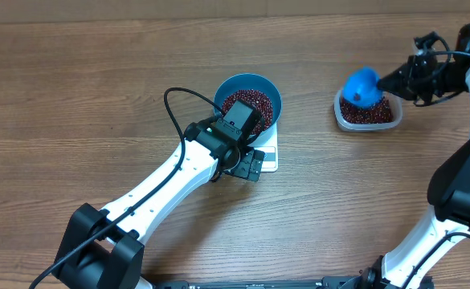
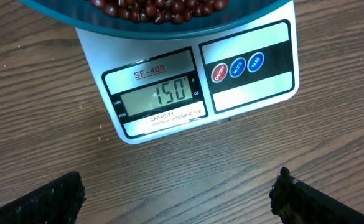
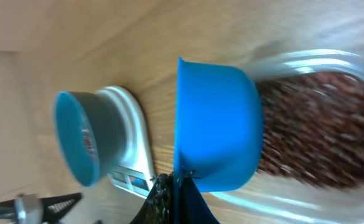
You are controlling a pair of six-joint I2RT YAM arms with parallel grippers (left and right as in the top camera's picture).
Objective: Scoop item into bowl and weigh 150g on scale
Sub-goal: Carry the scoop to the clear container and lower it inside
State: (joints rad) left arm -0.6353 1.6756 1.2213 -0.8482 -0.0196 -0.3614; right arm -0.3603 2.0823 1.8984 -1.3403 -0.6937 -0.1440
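I will lower the blue scoop onto the beans in the clear tub with my right gripper and let go of the scoop's handle there, because the scale already shows the target weight.
The blue bowl stands on the white scale and holds dark red-brown beans. In the left wrist view the scale displays 150 below the bowl's rim. My left gripper hovers over the scale's front edge, open and empty. At the right, my right gripper is shut on the handle of a blue scoop, which hangs tilted over a clear tub of beans. The right wrist view shows the scoop, the gripper and the tub.
The left arm reaches diagonally from the lower left, its cable looping beside the bowl. The right arm stands along the right edge. The bowl on the scale shows at the left of the right wrist view.
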